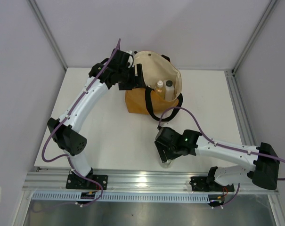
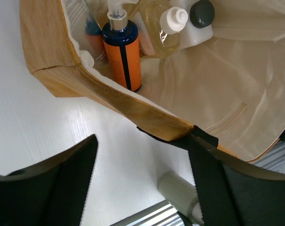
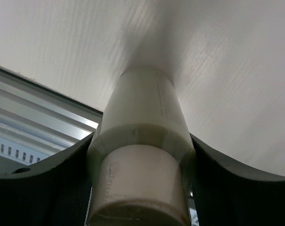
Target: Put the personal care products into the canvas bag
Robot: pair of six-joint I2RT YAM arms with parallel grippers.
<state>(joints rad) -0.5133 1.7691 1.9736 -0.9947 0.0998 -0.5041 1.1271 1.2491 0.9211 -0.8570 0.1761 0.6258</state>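
The right gripper raises its bottle outward over the bag's rim next. It then lowers and releases it beside the orange pump bottle (image 2: 123, 56), since bare lining shows there.
The mustard-tan canvas bag (image 1: 138, 101) stands open at the back of the table. Inside it, the left wrist view shows an orange-labelled blue pump bottle (image 2: 123, 56), a shiny grey tube (image 2: 85, 26), a rounded yellowish bottle (image 2: 154, 28) and a grey-capped one (image 2: 199, 21). My left gripper (image 1: 135, 77) is open at the bag's near rim (image 2: 133, 106); its right finger (image 2: 213, 183) touches the black handle. My right gripper (image 1: 165, 155) is shut on a grey-green white-capped bottle (image 3: 147, 117) near the table's front edge, where it shows under the gripper (image 1: 166, 163).
The aluminium rail (image 1: 147, 178) runs along the table's front edge just below the right gripper. White walls and frame posts close in the back and sides. A black handle loop (image 1: 157, 112) hangs down the bag's front.
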